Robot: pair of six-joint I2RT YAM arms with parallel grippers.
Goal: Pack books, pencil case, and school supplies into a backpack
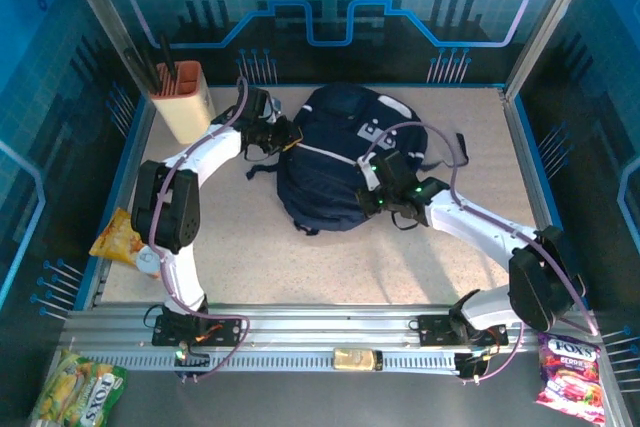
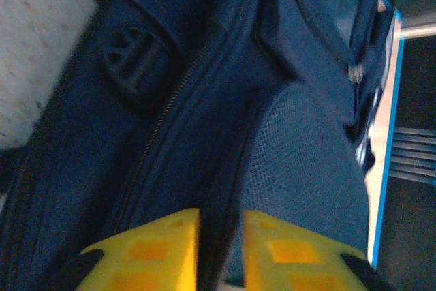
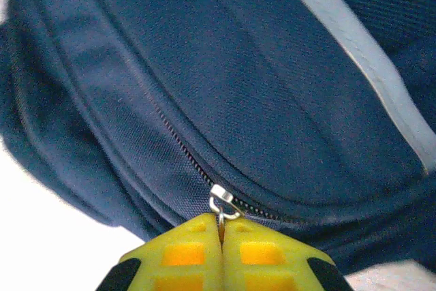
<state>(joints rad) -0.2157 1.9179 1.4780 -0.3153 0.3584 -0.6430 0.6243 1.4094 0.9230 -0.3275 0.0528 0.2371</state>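
My right gripper draws the zipper pull along toward the pale stripe's end [image 3: 427, 159] next, outward of the gripper, and releases it, since teeth show past the slider [image 3: 223, 195].
The navy backpack [image 1: 335, 152] lies in the middle of the table, pale stripe across it. My right gripper [image 1: 373, 185] rests on its right side. In the right wrist view this gripper [image 3: 222, 218] is shut on the metal zipper pull [image 3: 221, 210], just under the slider [image 3: 223, 195]. My left gripper [image 1: 291, 135] is at the backpack's upper left edge. In the left wrist view it [image 2: 221, 213] stands open by a narrow gap, with a dark fold of the backpack [image 2: 204, 100] running through that gap. The books and pencil case are out of view.
A beige holder with black pens [image 1: 182, 97] stands at the back left. A yellow snack bag [image 1: 122, 237] lies at the left edge. Candy bags [image 1: 568, 367] [image 1: 78, 389] lie outside the near rail. Blue walls enclose the table.
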